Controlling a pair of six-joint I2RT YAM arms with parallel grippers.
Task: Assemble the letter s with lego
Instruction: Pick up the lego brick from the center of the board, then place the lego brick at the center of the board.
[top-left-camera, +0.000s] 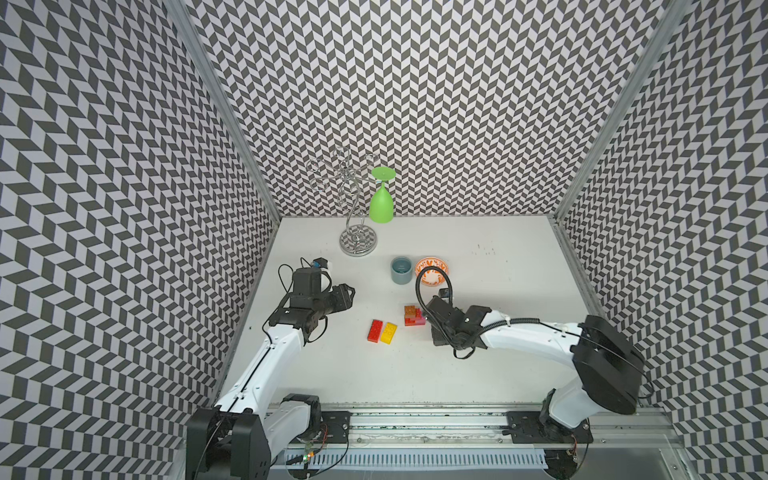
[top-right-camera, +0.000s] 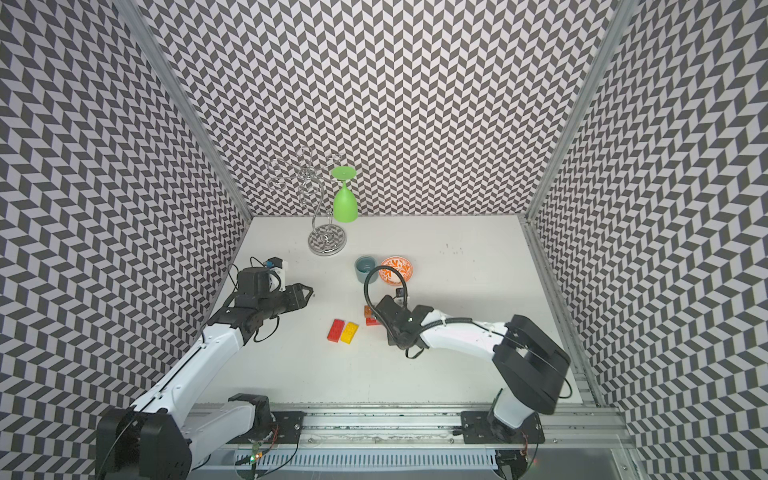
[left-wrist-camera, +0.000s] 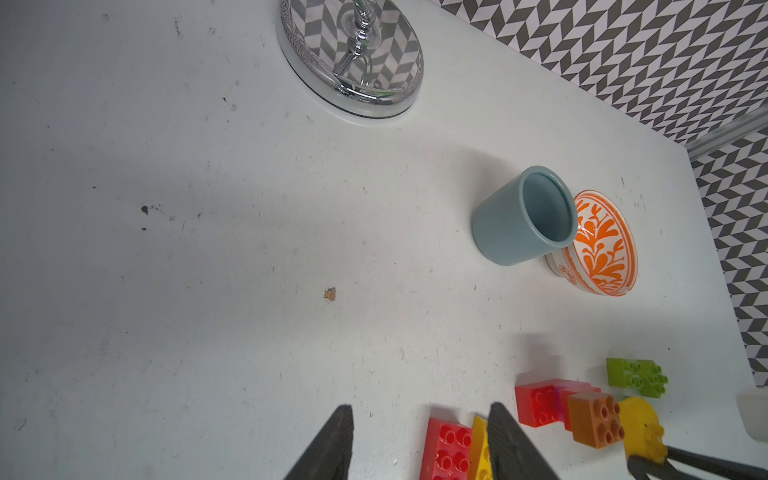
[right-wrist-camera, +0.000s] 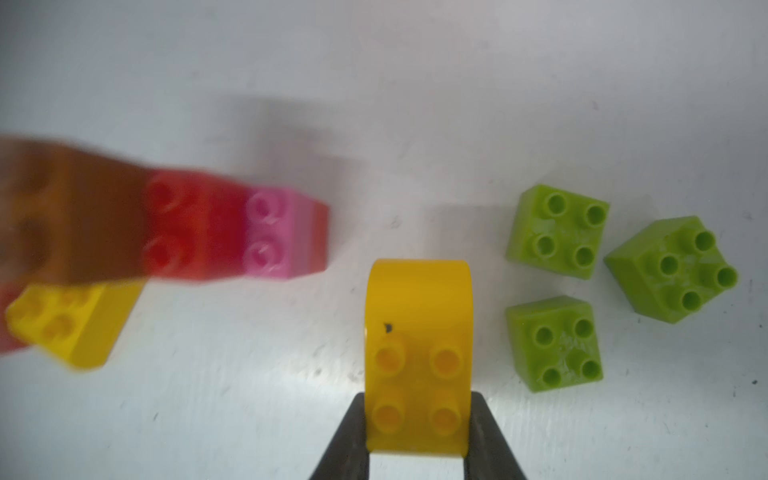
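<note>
The yellow brick has bare tabletop near the metal bar (top-left-camera: 404, 378) below and back of it, so next I should pull my right gripper back while turning it, lower the brick and let it go.
My right gripper (right-wrist-camera: 419, 397) is shut on a yellow lego brick with one rounded end (right-wrist-camera: 417, 357); I cannot tell whether that brick touches the table. Three lime green square bricks (right-wrist-camera: 557, 230) lie loose just beside it. On its other side stands a joined piece (top-left-camera: 412, 316) of orange-brown, red and pink bricks. A long red brick (top-left-camera: 375, 331) and a long yellow brick (top-left-camera: 389, 333) lie side by side near the table's middle. My left gripper (left-wrist-camera: 422, 409) hangs open and empty to their left. In both top views the right wrist hides the held brick and the green ones.
A blue-grey cup (top-left-camera: 401, 270) and an orange-patterned bowl (top-left-camera: 432, 270) stand touching behind the bricks. A chrome glass rack (top-left-camera: 357, 241) with a green glass (top-left-camera: 381, 203) hanging upside down stands at the back. Patterned walls close in three sides.
</note>
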